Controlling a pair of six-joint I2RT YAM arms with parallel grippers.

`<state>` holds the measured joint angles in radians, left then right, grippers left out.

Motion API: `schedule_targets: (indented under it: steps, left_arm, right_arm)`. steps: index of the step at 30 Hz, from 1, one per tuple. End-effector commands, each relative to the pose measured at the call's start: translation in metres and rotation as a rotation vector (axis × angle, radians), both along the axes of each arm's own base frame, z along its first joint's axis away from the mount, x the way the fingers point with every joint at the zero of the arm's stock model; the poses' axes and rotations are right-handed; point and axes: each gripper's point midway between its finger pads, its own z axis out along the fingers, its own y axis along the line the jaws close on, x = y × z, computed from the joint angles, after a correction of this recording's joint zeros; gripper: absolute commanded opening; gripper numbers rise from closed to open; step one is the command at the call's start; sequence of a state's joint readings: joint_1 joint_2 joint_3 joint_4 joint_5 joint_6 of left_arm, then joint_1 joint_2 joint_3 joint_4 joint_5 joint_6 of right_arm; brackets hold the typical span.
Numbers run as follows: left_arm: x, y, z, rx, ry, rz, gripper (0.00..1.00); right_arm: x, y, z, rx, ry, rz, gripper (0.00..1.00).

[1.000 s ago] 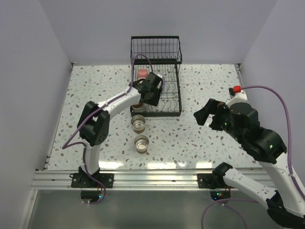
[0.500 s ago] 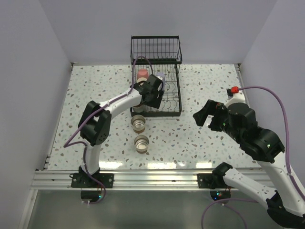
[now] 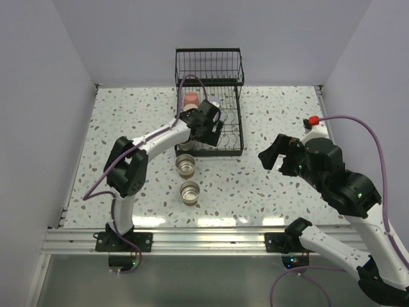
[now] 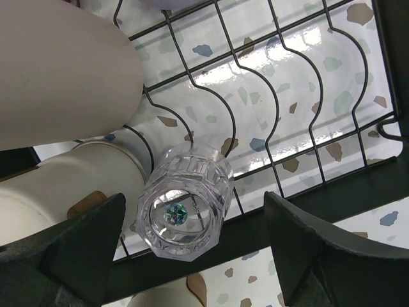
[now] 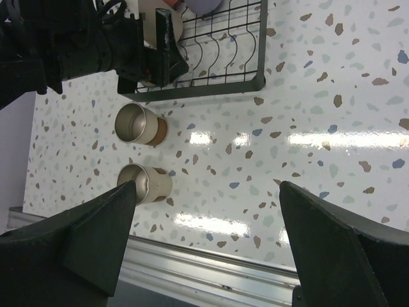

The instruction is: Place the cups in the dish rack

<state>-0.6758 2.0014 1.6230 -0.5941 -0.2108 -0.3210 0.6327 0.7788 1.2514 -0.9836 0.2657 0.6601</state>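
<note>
My right gripper moves across toward the cream cup nearer the metal bar next, then down over the cream cup's rim.
A clear cup [image 4: 185, 214] stands on the flat tined tray of the black wire dish rack [image 4: 281, 77], at its near edge. My left gripper [image 4: 192, 252] is open around the cup, with one finger [image 4: 64, 256] on each side and clear of it. A beige cup [image 4: 57, 70] stands close by on the tray. In the top view the left gripper [image 3: 208, 123] hovers over the rack [image 3: 209, 67], with a coral-pink cup [image 3: 191, 100] and a lavender cup [image 3: 215, 102] behind it. Two cream cups [image 3: 185, 165] [image 3: 190, 192] stand on the table. My right gripper [image 3: 271, 153] is open and empty.
The right wrist view shows the two cream cups [image 5: 137, 125] [image 5: 146, 184] with shiny insides, the rack's front edge [image 5: 198, 89] and the metal rail [image 5: 211, 268] at the table's near edge. A cream-and-brown cup [image 4: 83, 185] sits left of the clear cup.
My left gripper has shifted a little farther over the rack's tray. The right arm has barely moved.
</note>
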Motion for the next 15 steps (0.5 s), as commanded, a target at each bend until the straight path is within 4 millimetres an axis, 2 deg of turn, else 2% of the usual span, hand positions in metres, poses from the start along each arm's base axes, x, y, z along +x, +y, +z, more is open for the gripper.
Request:
schedule_targets:
  steps: [1,5,8,10,11,12,14,15]
  left_arm:
    - [0.01,-0.008,0.059,-0.073,-0.116,0.009,0.92]
    - [0.013,-0.009,0.099,-0.124,-0.172,0.029,0.92]
    - [0.013,-0.009,0.131,-0.173,-0.213,0.039,0.93]
    - [0.01,-0.009,0.149,-0.208,-0.237,0.044,0.93]
    - [0.006,-0.007,0.166,-0.235,-0.261,0.043,0.93]
    - [0.003,-0.005,0.175,-0.253,-0.273,0.048,0.94]
    - [-0.007,0.006,0.196,-0.282,-0.307,0.068,0.96]
    - [-0.009,0.012,0.201,-0.287,-0.317,0.081,0.97]
  right_arm:
    - [0.003,0.006,0.001,0.0,-0.007,0.028,0.96]
    - [0.005,0.01,0.001,-0.007,-0.011,0.053,0.95]
    - [0.005,0.022,0.002,-0.002,-0.015,0.119,0.94]
    - [0.003,0.036,0.004,0.017,-0.015,0.196,0.94]
    - [0.004,0.042,0.002,0.02,-0.009,0.22,0.95]
    - [0.003,0.055,0.0,0.039,0.012,0.275,0.95]
    - [0.004,0.068,-0.012,0.039,0.063,0.323,0.95]
    - [0.008,0.079,-0.025,0.027,0.113,0.352,0.95]
